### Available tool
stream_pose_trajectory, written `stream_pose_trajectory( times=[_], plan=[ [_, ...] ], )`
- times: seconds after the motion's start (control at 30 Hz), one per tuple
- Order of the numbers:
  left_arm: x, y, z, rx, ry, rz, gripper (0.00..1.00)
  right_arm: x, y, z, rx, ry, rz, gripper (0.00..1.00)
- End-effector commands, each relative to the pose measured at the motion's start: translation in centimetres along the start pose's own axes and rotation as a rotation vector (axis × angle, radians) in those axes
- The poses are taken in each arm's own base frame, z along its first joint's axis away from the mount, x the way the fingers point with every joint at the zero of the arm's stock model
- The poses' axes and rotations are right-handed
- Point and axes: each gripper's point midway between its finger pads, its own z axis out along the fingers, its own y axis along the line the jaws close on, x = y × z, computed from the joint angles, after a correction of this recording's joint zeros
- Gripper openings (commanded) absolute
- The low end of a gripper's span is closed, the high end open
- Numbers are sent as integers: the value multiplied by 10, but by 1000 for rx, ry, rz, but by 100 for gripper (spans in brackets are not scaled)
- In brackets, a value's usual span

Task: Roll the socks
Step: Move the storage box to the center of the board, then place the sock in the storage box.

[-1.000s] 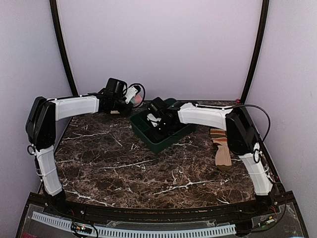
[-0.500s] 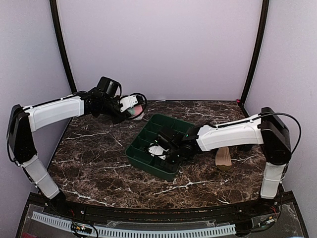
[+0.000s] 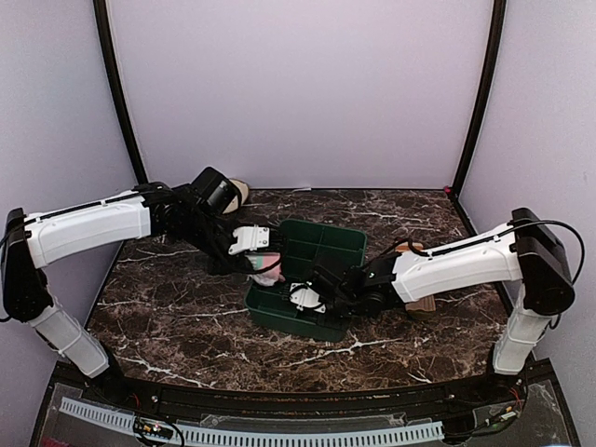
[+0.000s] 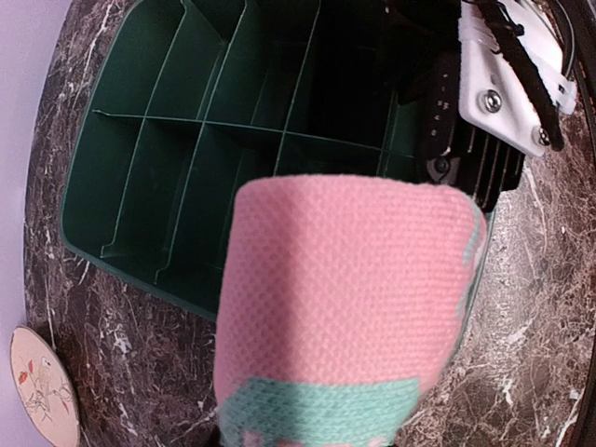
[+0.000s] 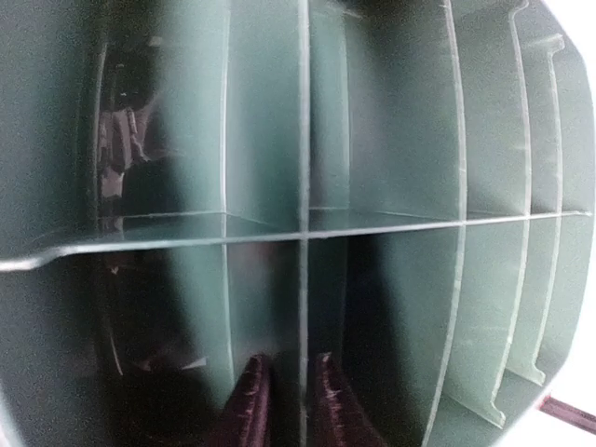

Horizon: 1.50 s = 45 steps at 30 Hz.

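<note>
I should move my left gripper to the right in the top view, then down into the green tray's empty section [image 3: 290,276] [image 4: 330,157] to release the sock bundle, because it sticks out over the tray's edge.
A pink sock [image 4: 345,298] with a mint-green band is rolled into a thick bundle. My left gripper [image 3: 261,259] is shut on it, and the bundle hides the fingers in the left wrist view. The pink sock [image 3: 269,269] hangs over the left edge of the green divided tray [image 3: 326,224]. My right gripper [image 5: 291,400] reaches into the tray at its near edge. Its jaws stand a little apart, one on each side of a thin divider wall [image 5: 303,186]. The tan sock [image 3: 422,307] lies flat on the table to the right, partly behind my right arm.
A round beige patterned plate [image 3: 238,191] lies at the back left of the marble table [image 3: 177,307]. The same plate [image 4: 42,386] shows in the left wrist view, left of the tray [image 4: 168,140]. Dark corner posts and pale walls close in the table.
My right arm dragged the tray toward the near edge, and its jaws have parted slightly. My left arm swung from the back left to the tray's left edge with the pink sock.
</note>
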Motion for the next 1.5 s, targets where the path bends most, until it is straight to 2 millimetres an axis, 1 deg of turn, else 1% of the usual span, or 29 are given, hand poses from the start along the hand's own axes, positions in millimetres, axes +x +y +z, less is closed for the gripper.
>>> stream_pose_trajectory(
  times=[0.0, 0.1, 0.17, 0.27, 0.33, 0.4, 0.43, 0.5, 0.53, 0.57, 0.67, 0.77, 0.9, 0.97, 1.07, 1.23, 1.47],
  plan=[
    [7, -11, 5, 30, 56, -51, 0, -21, -21, -16, 77, -66, 45, 22],
    [6, -7, 13, 25, 92, -67, 0, -24, -22, -18, 72, -75, 58, 29],
    [0, -6, 18, 28, 90, -66, 0, -28, -25, -23, 75, -95, 79, 34],
    [-7, -5, 25, 24, 102, -58, 0, -38, -36, -39, 98, -155, 141, 43],
    [-11, -2, 27, 26, 111, -72, 0, -44, -42, -50, 102, -187, 171, 46],
    [-16, 3, 27, 15, 110, -74, 0, -47, -46, -61, 103, -214, 204, 47],
    [-18, 6, 27, 6, 105, -74, 0, -47, -46, -62, 99, -216, 217, 47],
    [-21, 7, 29, 6, 107, -72, 0, -50, -53, -77, 103, -249, 255, 48],
    [-20, 7, 30, 7, 118, -72, 0, -49, -54, -81, 104, -253, 270, 48],
    [-21, 7, 32, 11, 127, -74, 0, -54, -60, -89, 107, -270, 292, 49],
    [-20, 7, 39, 20, 156, -73, 0, -49, -64, -100, 110, -277, 343, 49],
    [-19, 6, 45, 25, 172, -78, 0, -34, -60, -104, 106, -273, 391, 49],
    [-16, 0, 50, 46, 196, -80, 0, -18, -64, -114, 131, -282, 460, 48],
    [-15, 1, 53, 39, 208, -78, 0, -14, -68, -120, 148, -299, 489, 49],
    [-13, 1, 58, 41, 232, -81, 0, -11, -69, -123, 155, -310, 506, 49],
    [-7, 0, 68, 33, 281, -86, 0, -12, -72, -125, 164, -320, 512, 49],
    [9, -1, 79, 15, 358, -82, 0, -17, -81, -132, 196, -350, 529, 48]
  ],
)
